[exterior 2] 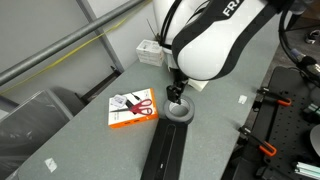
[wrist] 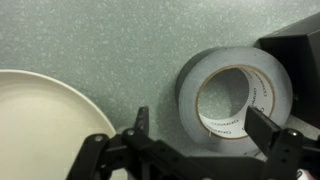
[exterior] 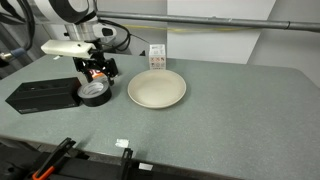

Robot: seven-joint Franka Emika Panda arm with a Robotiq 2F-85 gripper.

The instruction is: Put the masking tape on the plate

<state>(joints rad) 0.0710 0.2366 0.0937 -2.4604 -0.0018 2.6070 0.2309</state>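
My gripper is above the masking tape's plate side, which lies between its fingers, so I need to lower it there, one finger into the tape's open core.
The masking tape is a dark roll lying flat on the grey table, left of the cream plate and touching the black box. My gripper hangs just above it, pointing down. In the wrist view the roll looks grey with a white inner core. My gripper is open. Its left finger is outside the roll on the plate side and its right finger is over the roll's right part. In an exterior view the tape sits under the gripper, and the arm hides the plate.
A long black box lies right next to the tape and shows in the wrist view. An orange scissors package lies nearby. A small white box stands behind the plate. Clamps line the table's front edge.
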